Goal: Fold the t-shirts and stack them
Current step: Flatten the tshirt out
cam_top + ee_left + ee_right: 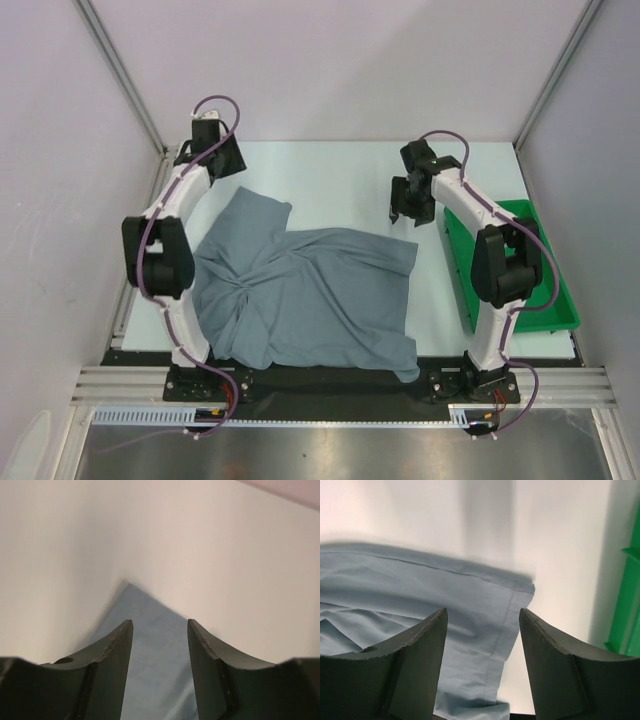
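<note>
My left gripper lowers onto the shirt's far corner [242, 191] [130, 590] on its own side next and closes there, since that cloth still lies below its open, empty fingers.
One slate blue-grey t-shirt [300, 290] lies rumpled and partly doubled over in the middle of the table, its near edge hanging over the front. My left gripper [228, 160] hovers just beyond the shirt's far-left corner. In the left wrist view that gripper [160, 625] is open, with a cloth corner [150, 650] below the gap, apart from the fingers. My right gripper [406, 207] hangs above the shirt's far-right corner. In the right wrist view it [482, 615] is open over a hemmed corner [470, 605], holding nothing.
A green plastic tray [530, 215] stands at the right edge of the table, beside the right arm, and its wall shows in the right wrist view [627, 595]. Pale walls enclose the table on three sides.
</note>
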